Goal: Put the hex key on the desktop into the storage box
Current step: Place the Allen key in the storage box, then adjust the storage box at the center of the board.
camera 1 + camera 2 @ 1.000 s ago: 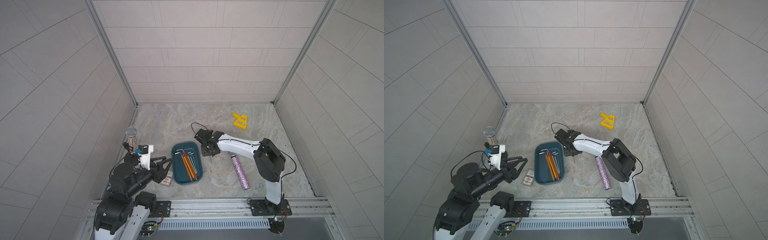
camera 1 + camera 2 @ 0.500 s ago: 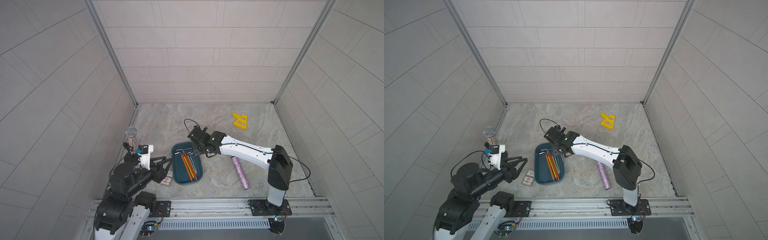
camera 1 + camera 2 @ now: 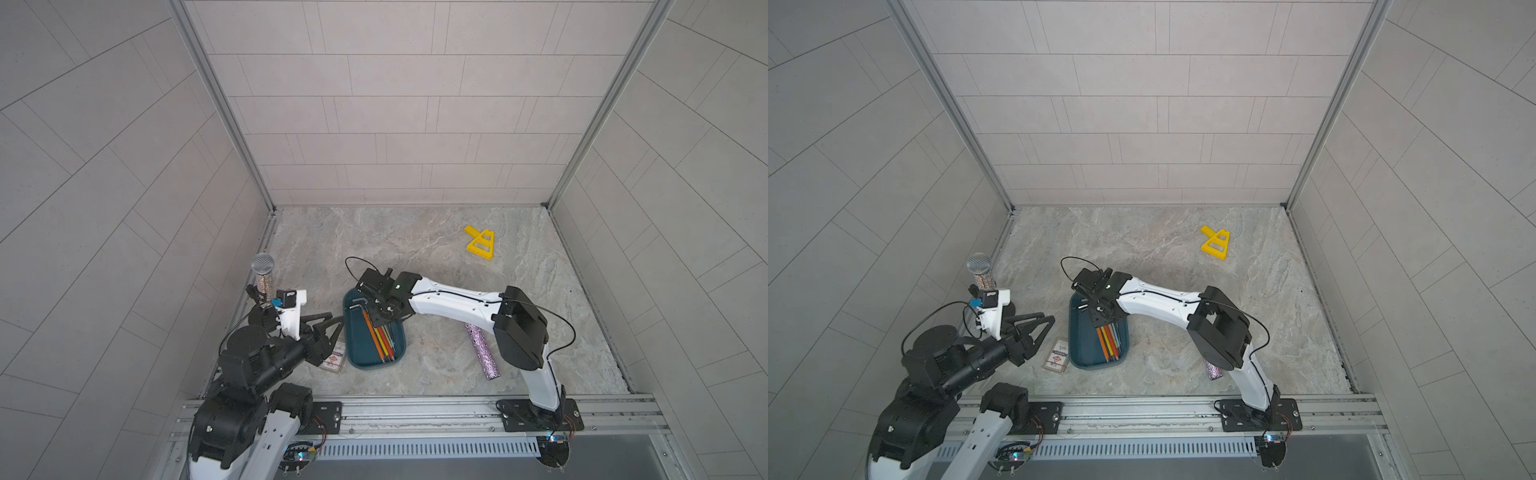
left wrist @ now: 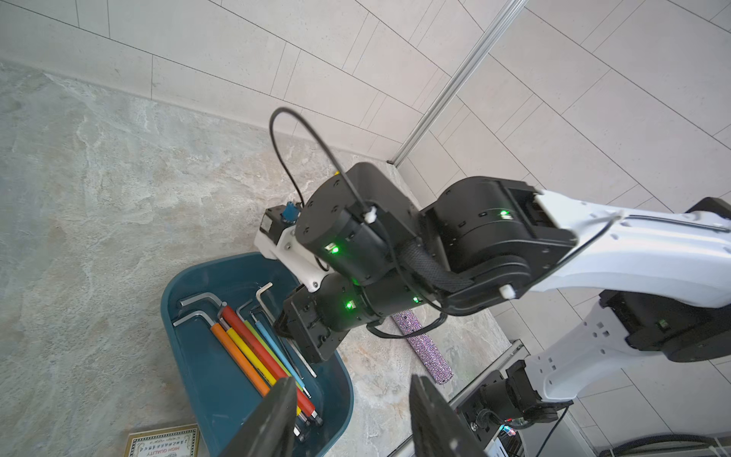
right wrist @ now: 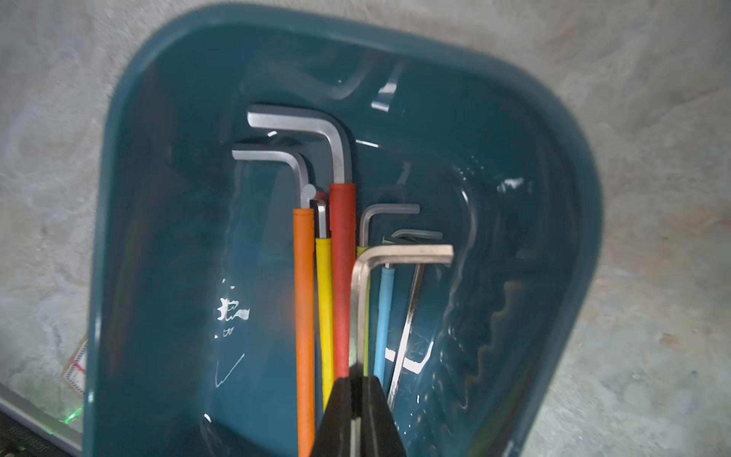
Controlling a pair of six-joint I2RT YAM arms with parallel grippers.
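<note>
My right gripper moves down past the blue-sleeved key next and releases the silver key's stem over the open box bottom, as sleeved keys lie beneath the stem.
The storage box [image 3: 353,359] [image 3: 1079,353] is a dark teal tub at the front left of the desktop. Several colour-sleeved hex keys [image 3: 380,338] [image 5: 304,316] lie side by side in it. My right gripper [image 3: 377,321] [image 3: 1100,319] [image 5: 358,380] hangs over the box's far half, shut on the long shank of a bare silver hex key [image 5: 403,252]. That key's short bend sits above the keys in the box. My left gripper [image 3: 332,330] [image 4: 352,385] hovers just left of the box [image 4: 170,285], open with nothing between its fingers.
A purple glitter cylinder [image 3: 482,351] lies right of the box, under the right arm. A yellow plastic piece [image 3: 481,243] sits at the back right. A microphone [image 3: 262,270] stands by the left wall. A small card [image 3: 334,359] lies against the box's left side.
The right arm has swung left from the desktop beside the box to above the box, still shut on the hex key. The left arm has not moved.
</note>
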